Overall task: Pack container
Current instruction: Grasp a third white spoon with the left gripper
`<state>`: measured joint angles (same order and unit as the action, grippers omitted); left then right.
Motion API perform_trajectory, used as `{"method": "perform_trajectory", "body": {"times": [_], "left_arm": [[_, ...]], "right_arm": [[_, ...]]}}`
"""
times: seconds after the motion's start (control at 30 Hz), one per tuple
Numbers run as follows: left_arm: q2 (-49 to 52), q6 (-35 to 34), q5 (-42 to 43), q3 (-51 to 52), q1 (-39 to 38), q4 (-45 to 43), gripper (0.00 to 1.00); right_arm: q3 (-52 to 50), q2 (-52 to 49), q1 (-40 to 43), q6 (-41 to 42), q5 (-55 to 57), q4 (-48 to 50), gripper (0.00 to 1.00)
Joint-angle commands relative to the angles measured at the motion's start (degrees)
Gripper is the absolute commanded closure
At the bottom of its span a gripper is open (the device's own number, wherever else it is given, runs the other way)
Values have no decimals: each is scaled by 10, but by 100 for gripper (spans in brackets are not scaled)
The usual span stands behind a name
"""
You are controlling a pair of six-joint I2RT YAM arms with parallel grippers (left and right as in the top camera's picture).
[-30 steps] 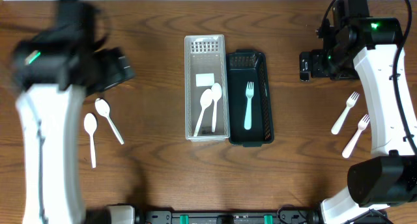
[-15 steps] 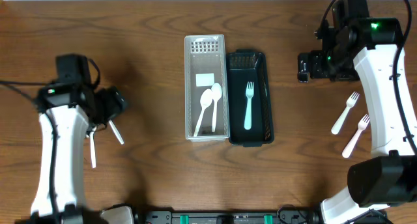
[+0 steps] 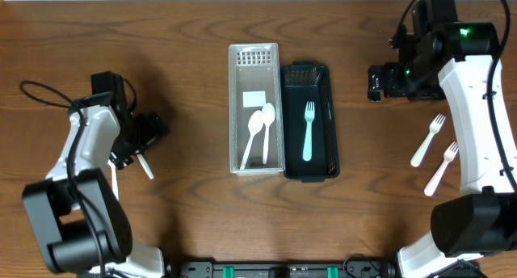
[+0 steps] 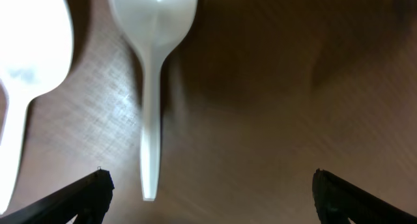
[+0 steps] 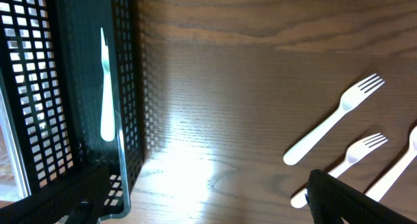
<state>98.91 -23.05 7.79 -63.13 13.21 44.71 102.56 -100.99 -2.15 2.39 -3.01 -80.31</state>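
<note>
Next, my left gripper comes down over one white spoon's neck, just below the bowl (image 4: 151, 62), and closes. The spoon already lies between my spread fingers, nearer one.
A clear container (image 3: 254, 60) in the middle of the table holds two white spoons (image 3: 260, 128). Beside it, a black basket (image 3: 305, 73) holds one white fork (image 3: 308, 132). My left gripper (image 3: 139, 139) hangs open low over two loose white spoons, covering their bowls from overhead; both handles stick out. In the left wrist view one spoon (image 4: 153, 74) lies between the spread fingertips (image 4: 85, 195) and the other spoon (image 4: 26, 68) is at the left. My right gripper (image 3: 380, 80) is open and empty, right of the basket (image 5: 71, 87).
Two white forks (image 3: 427, 141) (image 3: 441, 169) lie on the wood at the right, in full view just left of the right arm. The right wrist view shows them (image 5: 332, 120) (image 5: 345, 162) plus another white handle (image 5: 397, 172) at the frame edge.
The left arm has swung in and come down over the two loose spoons, hiding their bowls. Its jaws stayed open. The right arm has not moved.
</note>
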Motion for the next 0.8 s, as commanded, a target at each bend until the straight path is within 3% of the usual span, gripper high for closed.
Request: {"method": "perform_trajectory", "body": {"times": [0.0,0.47,0.77], "left_arm": [[12,-22,17,-6,7,-25,1],[63,-53,-8,-6,16,-56,7],[79,-15,-58,-6,16,-41,8]], "right_arm": [[3,-3,5,-14,-2,1,1],[3,-3,5,-23,-2,2,1],[3,-3,5,-23,-2,1,1]]}}
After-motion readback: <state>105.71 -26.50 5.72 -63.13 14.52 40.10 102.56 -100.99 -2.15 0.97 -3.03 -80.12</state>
